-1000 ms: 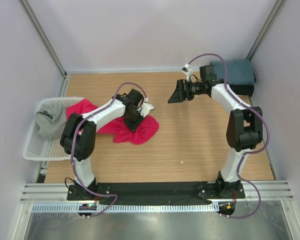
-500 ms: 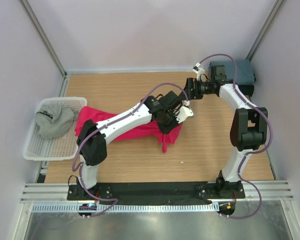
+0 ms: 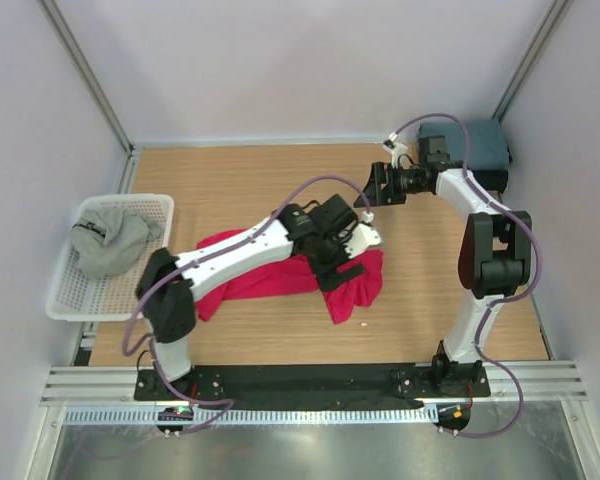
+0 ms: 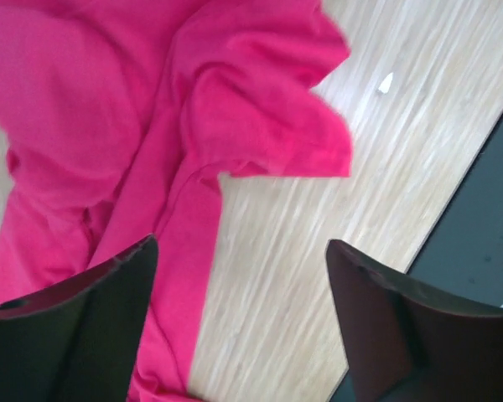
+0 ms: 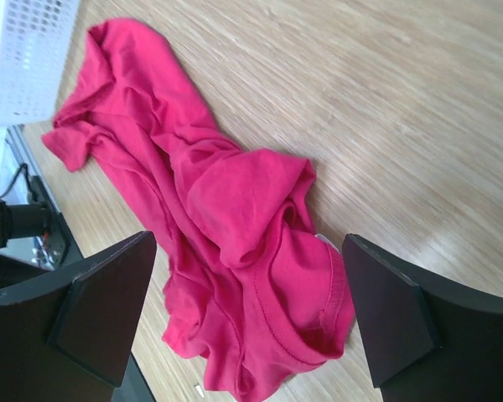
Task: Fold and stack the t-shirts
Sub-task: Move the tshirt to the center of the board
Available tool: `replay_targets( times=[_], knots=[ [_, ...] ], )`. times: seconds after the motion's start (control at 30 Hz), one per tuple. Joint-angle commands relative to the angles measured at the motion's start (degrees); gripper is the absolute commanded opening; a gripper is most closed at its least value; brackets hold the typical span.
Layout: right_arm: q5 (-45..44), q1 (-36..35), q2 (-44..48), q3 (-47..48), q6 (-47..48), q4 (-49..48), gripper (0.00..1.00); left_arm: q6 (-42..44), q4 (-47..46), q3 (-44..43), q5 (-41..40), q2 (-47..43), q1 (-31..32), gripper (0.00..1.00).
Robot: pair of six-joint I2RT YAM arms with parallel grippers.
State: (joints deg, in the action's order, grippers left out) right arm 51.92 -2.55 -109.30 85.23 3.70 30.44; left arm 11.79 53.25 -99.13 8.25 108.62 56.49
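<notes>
The edge of the t-shirt's flap lies over the cloth below. My right gripper should next go down to the left in the top view, onto the tip of the red t-shirt's folded-over flap (image 5: 240, 254).
The crimson-red t-shirt (image 3: 365, 285) lies crumpled in a long heap across the middle of the table. My left gripper (image 3: 338, 264) hovers just above its right end, open. In the left wrist view the gripper (image 4: 241, 247) has some bare wood between its fingers, and the red cloth (image 4: 109, 100) lies under the left finger, reaches into the gap and spreads ahead of them. My right gripper (image 3: 373, 190) hangs open in the air beyond the shirt and looks down on it (image 5: 235, 193); nothing sits between its fingers (image 5: 250, 243). The light grey t-shirt (image 3: 105, 240) lies in the basket. The slate-blue t-shirt (image 3: 480, 142) sits folded at the far right corner on the black one (image 3: 492, 181).
A white mesh basket (image 3: 65, 300) stands at the table's left edge, also seen in the right wrist view (image 5: 25, 50). A tiny white scrap (image 3: 365, 323) lies on the wood near the shirt. The black base rail (image 3: 310, 378) runs along the near edge.
My left arm dragged the red t-shirt out of the basket to the table's middle, then opened and let it go. The right arm drew back toward the far right.
</notes>
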Motion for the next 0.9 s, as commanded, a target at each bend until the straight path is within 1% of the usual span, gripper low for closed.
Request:
replay_targets(
  times=[0.0, 0.07, 0.1, 0.13, 0.17, 0.2, 0.27, 0.3, 0.4, 0.53, 0.63, 0.87],
  knots=[
    [-4.45, -2.02, 0.66, -1.2, 3.85, 2.08, 1.0, 0.43, -5.59, 11.88, -3.59, -13.67, -5.22, 0.84],
    [-6.04, -3.77, 1.54, -3.4, 6.48, 2.17, 1.0, 0.16, -8.07, 17.28, -6.56, -19.9, -8.66, 0.87],
    [-6.04, -4.39, 2.41, -4.19, 7.27, 2.17, 1.0, 0.07, -9.91, 20.0, -7.71, -21.76, -12.42, 0.86],
    [-5.61, -4.83, 2.68, -5.5, 8.06, 2.26, 0.98, -0.1, -11.06, 24.29, -10.51, -23.09, -14.11, 0.86],
    [-4.82, -5.88, 2.77, -5.95, 9.38, 2.52, 0.96, -0.1, -11.76, 26.43, -13.32, -24.32, -15.78, 0.85],
    [-4.03, -6.33, 2.86, -6.13, 10.17, 3.31, 0.9, 0.07, -12.55, 28.01, -14.39, -26.16, -18.75, 0.84],
    [-3.23, -7.47, 2.51, -6.22, 11.23, 3.84, 0.87, 0.25, -13.0, 31.62, -15.89, -27.58, -20.97, 0.82],
    [-2.62, -7.82, 2.51, -6.3, 11.32, 3.75, 0.87, -0.1, -13.7, 32.5, -16.51, -28.71, -22.63, 0.82],
    [-2.18, -9.31, 1.55, -5.96, 11.85, 4.36, 0.86, -0.98, -16.15, 36.63, -17.22, -30.3, -24.75, 0.82],
    [-2.26, -10.72, -0.83, -3.85, 12.91, 6.74, 0.86, -1.85, -17.48, 39.01, -15.91, -31.62, -27.13, 0.82],
    [-2.44, -11.34, -1.88, -3.58, 12.99, 7.18, 0.86, -2.38, -16.96, 38.49, -13.97, -31.98, -28.63, 0.81],
    [-3.93, -11.25, -1.45, -4.81, 14.14, 7.44, 0.86, -3.0, -16.34, 37.61, -12.82, -33.29, -29.59, 0.81]
  ],
)
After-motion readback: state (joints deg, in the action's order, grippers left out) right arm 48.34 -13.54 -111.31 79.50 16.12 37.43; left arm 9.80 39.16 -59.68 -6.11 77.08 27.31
